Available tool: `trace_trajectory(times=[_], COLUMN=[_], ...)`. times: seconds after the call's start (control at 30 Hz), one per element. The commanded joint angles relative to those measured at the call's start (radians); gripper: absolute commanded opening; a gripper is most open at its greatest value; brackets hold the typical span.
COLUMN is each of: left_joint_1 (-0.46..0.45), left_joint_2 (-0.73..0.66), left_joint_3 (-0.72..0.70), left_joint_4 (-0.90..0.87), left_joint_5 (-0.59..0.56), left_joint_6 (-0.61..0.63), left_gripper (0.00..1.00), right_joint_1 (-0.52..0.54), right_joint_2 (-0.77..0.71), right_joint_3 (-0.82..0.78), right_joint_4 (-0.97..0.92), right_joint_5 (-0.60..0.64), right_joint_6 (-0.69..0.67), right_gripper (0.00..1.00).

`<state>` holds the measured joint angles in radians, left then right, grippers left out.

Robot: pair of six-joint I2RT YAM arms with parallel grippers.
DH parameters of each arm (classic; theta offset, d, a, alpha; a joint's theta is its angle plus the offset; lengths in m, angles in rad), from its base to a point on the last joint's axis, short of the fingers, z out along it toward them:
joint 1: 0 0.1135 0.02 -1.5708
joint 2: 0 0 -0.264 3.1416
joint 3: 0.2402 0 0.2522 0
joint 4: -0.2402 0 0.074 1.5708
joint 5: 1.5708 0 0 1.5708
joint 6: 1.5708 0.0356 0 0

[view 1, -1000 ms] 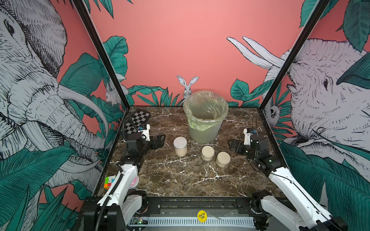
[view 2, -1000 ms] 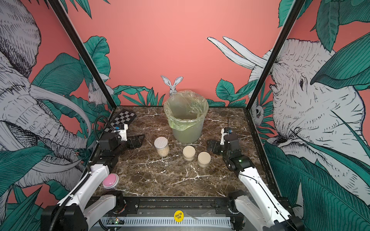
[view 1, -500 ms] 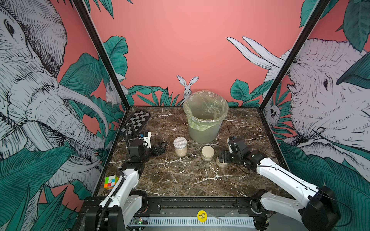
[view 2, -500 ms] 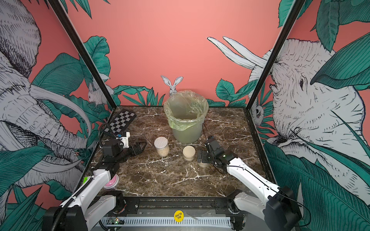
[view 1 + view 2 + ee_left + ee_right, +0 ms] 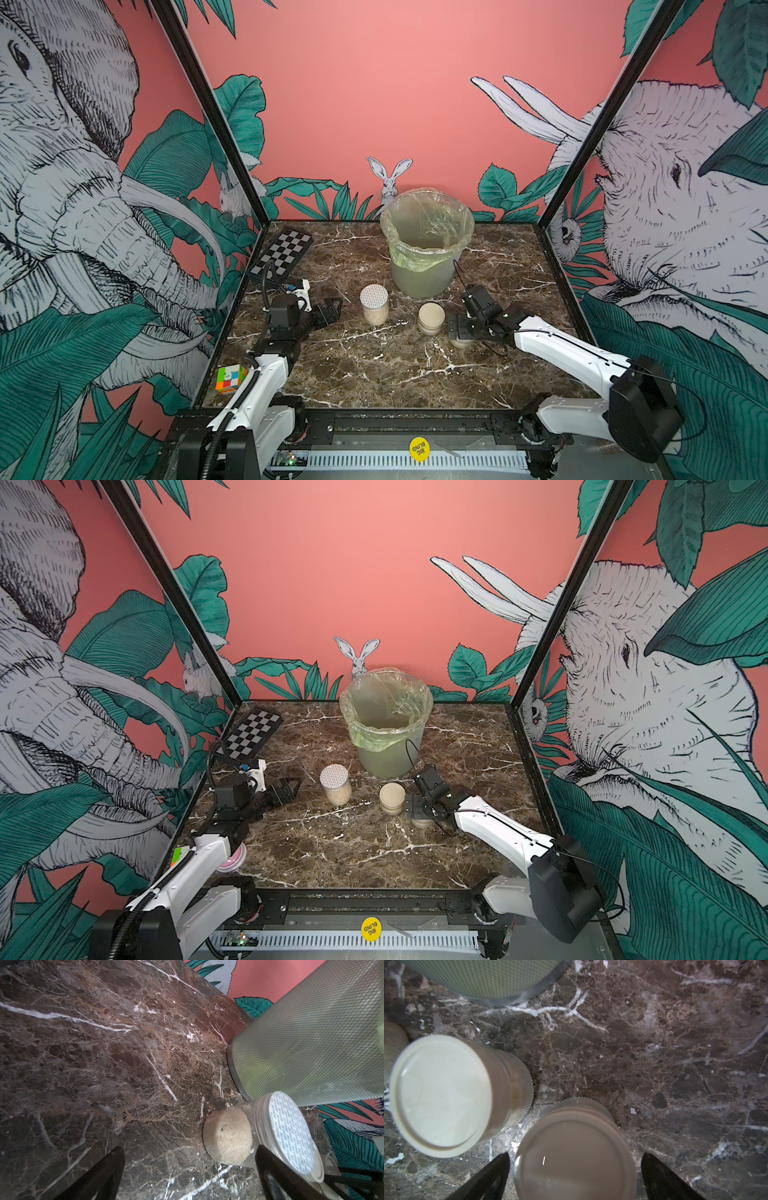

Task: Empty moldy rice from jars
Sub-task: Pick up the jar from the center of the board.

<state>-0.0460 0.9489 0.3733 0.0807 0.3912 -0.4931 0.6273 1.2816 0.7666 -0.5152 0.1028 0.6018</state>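
Note:
Next, my right gripper moves down around the lid of the other squat jar (image 5: 576, 1160) and closes, since the lid sits below it, between its open fingers.
Three jars stand in front of the bin. The taller jar (image 5: 374, 303) (image 5: 334, 783) has a white dotted lid, and moldy rice (image 5: 226, 1138) shows through its clear wall. A squat jar (image 5: 431, 318) (image 5: 442, 1095) with a beige lid stands in the middle. My right gripper (image 5: 457, 328) (image 5: 575, 1157) is open and hangs over the other squat jar (image 5: 460, 341) (image 5: 573, 1153), one jaw on each side with a gap. My left gripper (image 5: 330, 309) (image 5: 190, 1151) is open, left of the taller jar, with bare table between its jaws.
A big mesh bin (image 5: 428, 249) lined with a green-tinted bag stands behind the jars. A checkerboard (image 5: 282, 253) lies flat at the back left. A colour cube (image 5: 230, 378) sits at the left edge by the left arm.
The right arm swung in from the right side and now has its open jaws over the rightmost squat jar. The left gripper dropped and shifted a little toward the front.

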Motion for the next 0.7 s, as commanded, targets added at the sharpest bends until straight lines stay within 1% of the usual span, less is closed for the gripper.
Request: trace_trajectory(times=[0.0,0.13,0.27,0.33,0.43,0.53,0.67], left_joint_1=[-0.003,-0.003,-0.003,-0.002,-0.003,-0.003,-0.003], left_joint_2=[-0.002,-0.055,-0.148,-0.182,-0.206,-0.2,-0.206], left_joint_3=[0.025,0.028,0.039,0.037,0.024,0.034,0.034], left_joint_4=[-0.02,-0.043,-0.097,-0.107,-0.081,-0.083,-0.054], left_joint_5=[0.031,0.042,0.011,-0.001,0.044,0.087,0.124], left_joint_6=[0.052,0.107,0.139,0.136,0.122,0.106,0.092], left_gripper=[0.99,0.99,1.0,1.0,1.0,1.0,1.0], right_joint_1=[0.015,0.023,0.027,0.029,0.03,0.032,0.034], right_joint_2=[0.014,0.031,0.045,0.055,0.062,0.059,0.054], right_joint_3=[0.012,0.01,0.01,0.005,-0.001,-0.007,-0.007], right_joint_4=[-0.011,-0.013,-0.017,-0.016,-0.015,-0.011,-0.019], right_joint_5=[0.032,0.052,0.063,0.064,0.062,0.07,0.071], right_joint_6=[0.018,0.026,0.029,0.031,0.037,0.041,0.041], right_gripper=[0.98,0.97,0.93,0.91,0.86,0.82,0.71])
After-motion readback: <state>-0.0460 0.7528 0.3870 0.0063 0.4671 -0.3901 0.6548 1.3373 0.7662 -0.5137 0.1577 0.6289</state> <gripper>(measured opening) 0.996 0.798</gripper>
